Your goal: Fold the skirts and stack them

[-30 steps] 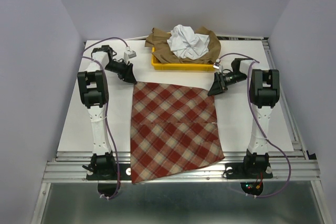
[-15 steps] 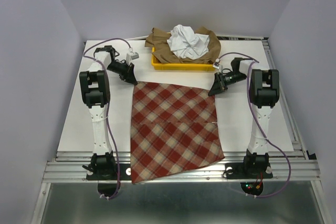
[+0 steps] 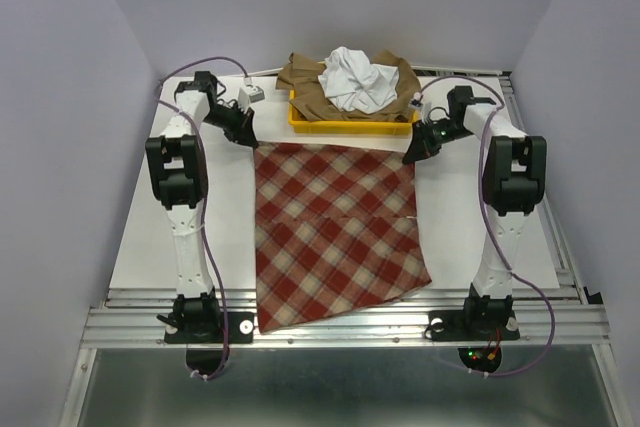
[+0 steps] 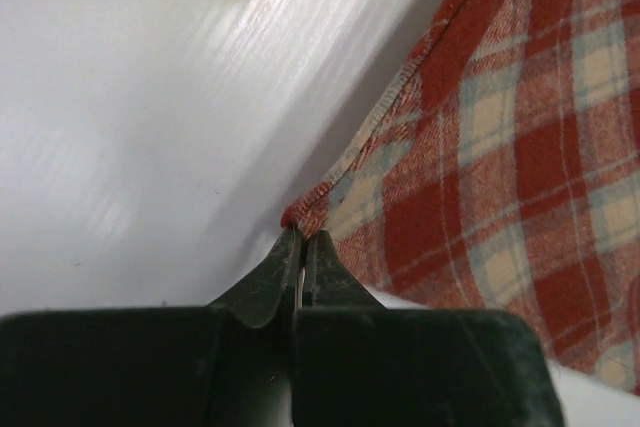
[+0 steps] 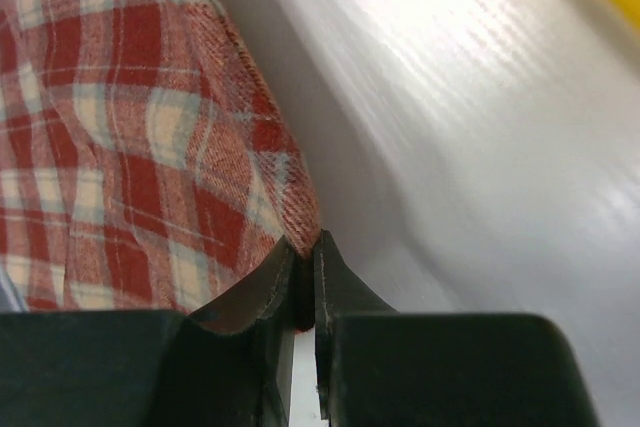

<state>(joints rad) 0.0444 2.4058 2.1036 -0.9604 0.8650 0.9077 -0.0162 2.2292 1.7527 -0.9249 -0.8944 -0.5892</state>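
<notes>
I should next lift my right gripper, carry the skirt's corner back over the skirt toward the skirt's near edge and release it, because that edge is back from the gripper.
The red-and-beige checked skirt lies spread flat on the white table, reaching down to the near edge. My left gripper is shut on its far left corner. At the far right corner, my right gripper is shut on the cloth too. Both corners are pinched between the black fingertips just above the tabletop. The plain white skirt sits crumpled on the tan-brown skirt, both piled in the tray at the back.
A yellow plastic tray stands at the back centre, just beyond the checked skirt's far edge. Purple walls close in on both sides. The metal rail with the arm bases runs along the near edge.
Both grippers closed on the far corners of the checked skirt and pulled them back toward the tray. The cloth's far edge has shifted farther away and straightened.
</notes>
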